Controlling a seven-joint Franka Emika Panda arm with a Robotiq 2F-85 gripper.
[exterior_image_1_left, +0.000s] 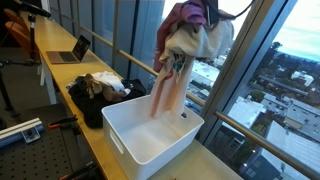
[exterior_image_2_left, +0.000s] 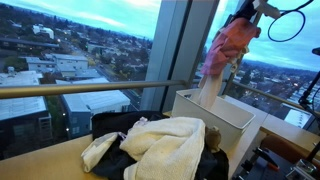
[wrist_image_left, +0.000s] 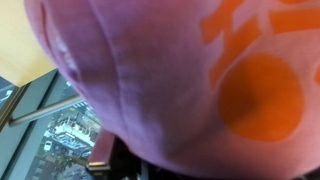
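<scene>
The hanging pink garment goes down toward the white bin's open top (exterior_image_1_left: 156, 128) next and my gripper releases it there, since the bin lies well below my gripper.
My gripper (exterior_image_1_left: 192, 12) is high above the white bin (exterior_image_1_left: 128, 143) and is shut on a bunched pink-purple garment (exterior_image_1_left: 172, 70) with orange print. The garment hangs down from it, and its lower end reaches to about the bin's far rim. In an exterior view the same garment (exterior_image_2_left: 228, 50) hangs from the gripper (exterior_image_2_left: 246, 10) over the bin (exterior_image_2_left: 228, 127). In the wrist view the garment (wrist_image_left: 150, 80) fills nearly the whole frame and hides most of the fingers.
A pile of pale towels and dark clothes (exterior_image_1_left: 100, 88) lies on the wooden table beside the bin; it also shows in an exterior view (exterior_image_2_left: 165, 140). An open laptop (exterior_image_1_left: 70, 50) stands farther along the table. Large windows with a metal rail (exterior_image_2_left: 90, 90) run behind.
</scene>
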